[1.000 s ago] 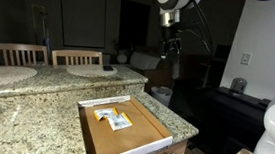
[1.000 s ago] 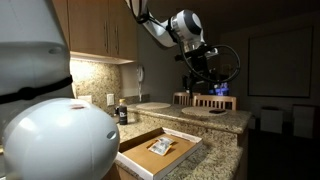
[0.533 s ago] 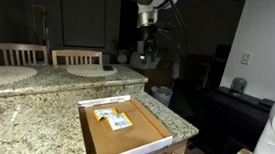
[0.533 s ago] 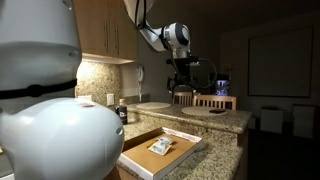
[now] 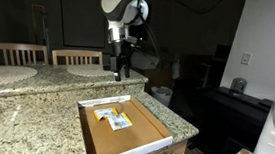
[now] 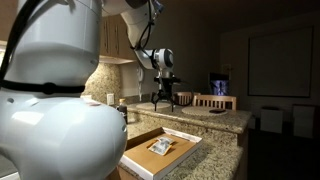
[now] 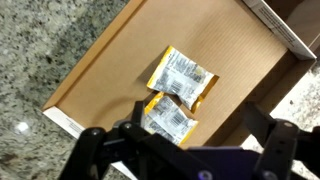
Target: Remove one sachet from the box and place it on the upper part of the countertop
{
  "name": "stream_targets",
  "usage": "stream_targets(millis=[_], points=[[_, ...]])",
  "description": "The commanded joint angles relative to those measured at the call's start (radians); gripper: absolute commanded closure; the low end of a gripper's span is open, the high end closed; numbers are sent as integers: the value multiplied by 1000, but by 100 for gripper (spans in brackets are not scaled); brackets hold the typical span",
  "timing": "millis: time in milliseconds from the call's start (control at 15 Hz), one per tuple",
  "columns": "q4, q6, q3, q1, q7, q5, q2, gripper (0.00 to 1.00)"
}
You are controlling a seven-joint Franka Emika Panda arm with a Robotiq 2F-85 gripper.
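Observation:
I need to lower my gripper into the box next, onto the lower sachet's edge away from the other sachet.
The box (image 5: 141, 135) is a shallow brown tray with a pale rim, set at the front of the lower counter. It also shows in the other exterior view (image 6: 137, 158) and the wrist view (image 7: 115, 65). Two pale yellow and white sachets lie side by side on its floor (image 5: 114, 117) (image 6: 160, 147); in the wrist view one sachet (image 7: 183, 77) lies above the other (image 7: 168, 118). My gripper (image 5: 118, 67) (image 6: 165, 98) (image 7: 185, 150) is open and empty, hanging high over the box near the upper part of the countertop (image 5: 37, 78).
The lower granite tier (image 5: 23, 127) lies left of the box. A round pale placemat (image 5: 88, 70) sits on the upper tier. Two wooden chairs (image 5: 14, 51) stand behind it. A small dark bottle (image 6: 121, 113) stands by the wall. A dark cabinet (image 5: 230, 110) is to the right.
The arm has swung leftward in an exterior view and come lower, from beyond the counter's end to above the counter and box. The sachets have not moved.

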Motion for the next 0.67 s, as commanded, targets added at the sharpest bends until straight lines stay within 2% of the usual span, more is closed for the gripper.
stream_targets(millis=[0, 200, 400, 600], points=[[76, 6, 35, 35, 24, -72, 137, 0], [127, -11, 42, 63, 67, -110, 234, 0], [160, 16, 28, 81, 144, -147, 303, 0], [198, 75, 20, 89, 235, -132, 369, 0]])
